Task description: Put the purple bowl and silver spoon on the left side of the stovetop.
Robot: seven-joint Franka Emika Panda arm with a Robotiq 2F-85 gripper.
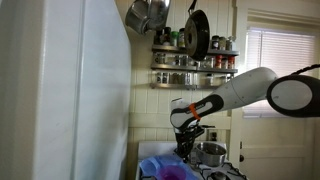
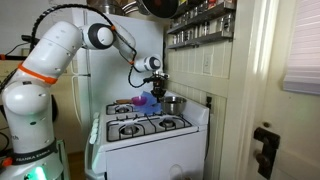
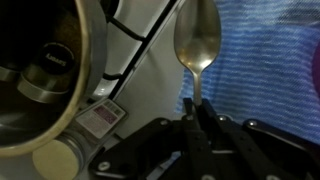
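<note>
The gripper opens next, close to the silver pot. It should release the spoon's handle on the open blue cloth beside the purple bowl, which lies below it, and then move up.
My gripper is shut on the handle of the silver spoon and holds its bowl end out ahead, over a blue cloth. In both exterior views the gripper hangs just above the back of the white stovetop. The purple bowl sits low by the blue cloth, and it shows as a pinkish shape at the stove's back. A purplish edge at the right of the wrist view may be the bowl.
A silver pot stands close beside the gripper. A spice rack and hanging pans are on the wall above. A white fridge stands beside the stove.
</note>
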